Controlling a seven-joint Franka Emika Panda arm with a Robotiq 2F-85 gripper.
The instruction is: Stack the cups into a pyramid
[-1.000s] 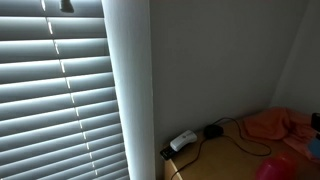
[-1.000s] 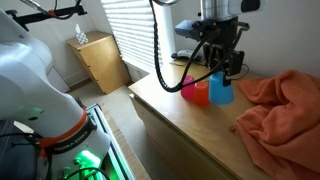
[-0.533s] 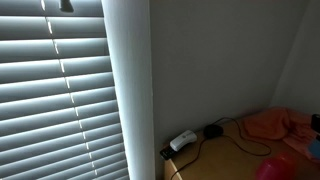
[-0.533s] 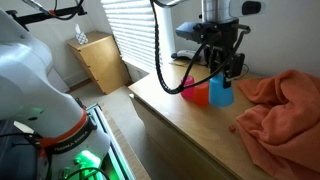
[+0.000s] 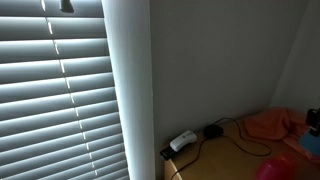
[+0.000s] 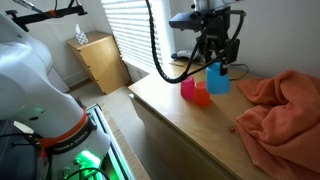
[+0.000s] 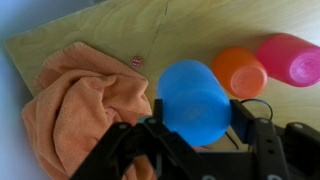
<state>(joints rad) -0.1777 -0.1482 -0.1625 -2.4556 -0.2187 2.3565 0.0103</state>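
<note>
The blue cup [image 6: 217, 77] goes away from the cloth in my gripper next, over the orange and pink cups [image 6: 188, 88] where they meet, then down onto both.
My gripper [image 6: 217, 57] is shut on a blue cup [image 6: 217, 77] and holds it above the wooden table [image 6: 170, 110]. In the wrist view the blue cup [image 7: 193, 100] sits between my two black fingers [image 7: 243, 118]. An orange cup [image 6: 201, 94] and a pink cup [image 6: 188, 88] stand side by side on the table below and beside the blue one. They also show in the wrist view, the orange cup [image 7: 239, 71] next to the pink cup [image 7: 290, 58].
A crumpled orange cloth [image 6: 275, 110] covers the table beside the cups, and shows in the wrist view [image 7: 80, 105]. A small wooden cabinet [image 6: 100, 60] stands on the floor by the window blinds [image 5: 60, 90]. A black adapter with black cables [image 5: 183, 141] lies near the wall.
My gripper has lifted the blue cup a little higher above the table.
</note>
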